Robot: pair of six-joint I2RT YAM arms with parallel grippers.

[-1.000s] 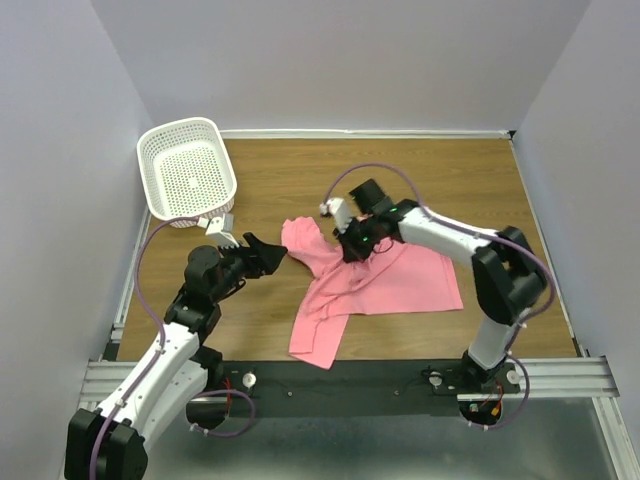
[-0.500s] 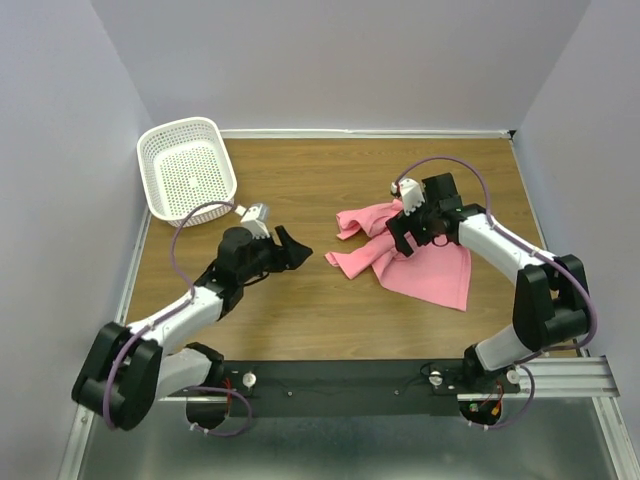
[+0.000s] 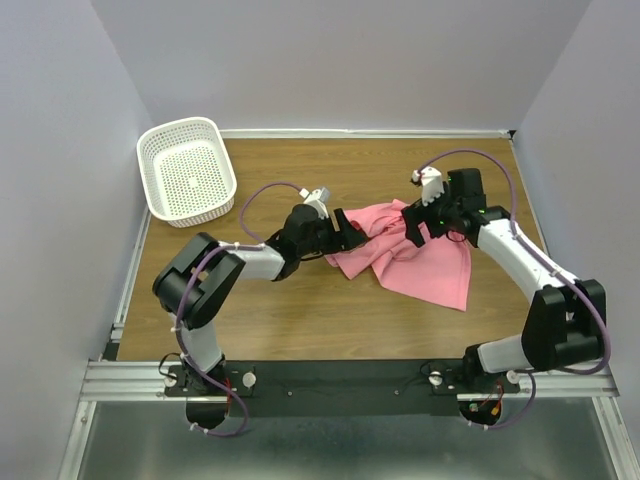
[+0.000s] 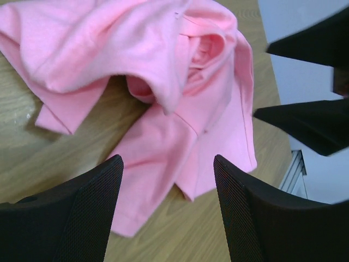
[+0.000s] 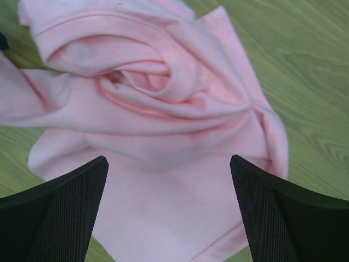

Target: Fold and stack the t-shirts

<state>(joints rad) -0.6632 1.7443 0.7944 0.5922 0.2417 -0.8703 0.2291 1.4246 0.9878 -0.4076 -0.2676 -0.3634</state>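
Next I will shift my right gripper to the shirt's rolled edge beside bare wood and descend, as that lies below it and toward the right in its wrist view.
The pink t-shirt (image 3: 420,262) lies crumpled on the wooden table, bunched into rolled folds at its upper left and flatter toward the lower right. My left gripper (image 3: 357,236) is open at the shirt's left edge. In the left wrist view the cloth (image 4: 163,71) lies just beyond the open left gripper (image 4: 168,164), nothing between its fingers. My right gripper (image 3: 414,230) hovers open over the bunched upper part. In the right wrist view the right gripper (image 5: 168,164) stands wide above the rolled folds (image 5: 158,98), holding nothing.
A white perforated basket (image 3: 187,170) sits empty at the table's far left corner. Bare wood (image 3: 290,300) stretches in front of the shirt. Lilac walls close in the table on three sides. The right gripper's dark fingers (image 4: 305,125) show beyond the shirt in the left wrist view.
My right gripper carried the shirt to the right, then opened and let it go in a bunched heap. My left arm swung right, from near the basket to the shirt's left edge.
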